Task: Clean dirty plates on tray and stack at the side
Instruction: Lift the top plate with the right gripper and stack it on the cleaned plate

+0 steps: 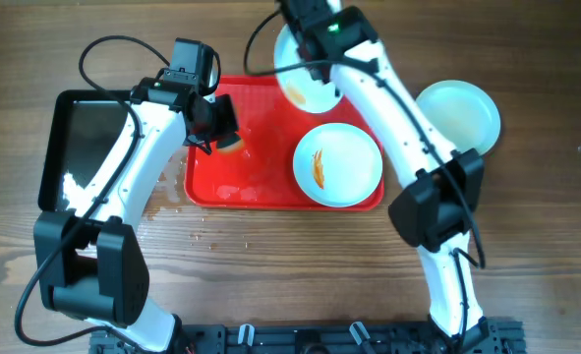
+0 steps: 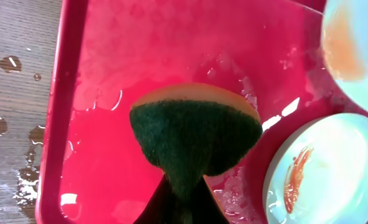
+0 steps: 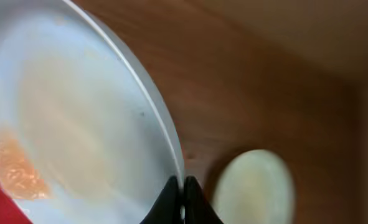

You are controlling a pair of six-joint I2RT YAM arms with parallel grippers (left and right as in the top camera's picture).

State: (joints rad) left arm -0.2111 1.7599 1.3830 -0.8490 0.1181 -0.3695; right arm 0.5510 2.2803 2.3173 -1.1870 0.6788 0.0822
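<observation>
The third plate [image 1: 458,116] [image 3: 254,190] lies beside the tray, to the right of my right gripper in the overhead view. Next, the gripper swings over it, lowers and releases the second plate's rim.
The red tray [image 1: 256,177] lies mid-table and looks wet [image 2: 109,68]. One dirty plate [image 1: 337,164] with an orange streak lies flat in its right part; it also shows in the left wrist view [image 2: 333,174]. My right gripper [image 1: 327,87] is shut on the rim of a second plate [image 1: 302,71] with an orange-brown smear, at the tray's far edge [image 3: 78,124]; the fingers [image 3: 184,196] pinch its edge. A third plate [image 1: 457,116] lies on the table to the right of the tray. My left gripper [image 1: 214,126] is shut on a green-and-yellow sponge [image 2: 196,134] over the tray's left part.
A black glossy tray [image 1: 88,147] lies left of the red tray. Water drops [image 2: 9,62] dot the wood beside the red tray's left rim. The third plate also shows blurred in the right wrist view [image 3: 255,190].
</observation>
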